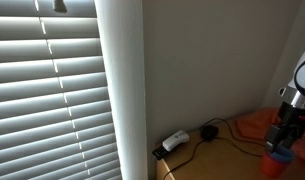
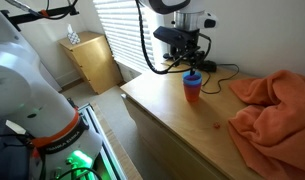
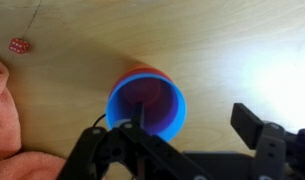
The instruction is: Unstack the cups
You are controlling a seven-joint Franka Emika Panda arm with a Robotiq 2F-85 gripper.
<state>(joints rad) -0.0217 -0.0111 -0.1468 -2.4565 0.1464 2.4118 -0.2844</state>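
My gripper is going to lower slightly first, with one finger over the blue cup's opening and the other outside, to close across the blue cup's rim (image 1: 278,156) (image 3: 182,112) opposite the orange cloth.
A blue cup (image 3: 147,105) sits nested in an orange cup (image 3: 142,70) on the wooden table (image 3: 222,50). The stack also shows in both exterior views (image 2: 193,85) (image 1: 279,157), upright near an orange cloth. My gripper (image 3: 192,125) is open just above the stack. In the wrist view its left finger is inside the blue cup's mouth and its right finger is outside the cup over bare wood. In both exterior views the gripper (image 2: 190,62) (image 1: 286,128) hangs straight down over the cups. It holds nothing.
A crumpled orange cloth (image 2: 272,105) (image 3: 4,110) lies beside the cups. A small red-and-white object (image 3: 19,45) lies on the wood. A white object (image 1: 175,141) and a black cable (image 1: 208,131) lie by the wall. A small wooden cabinet (image 2: 92,60) stands by the blinds.
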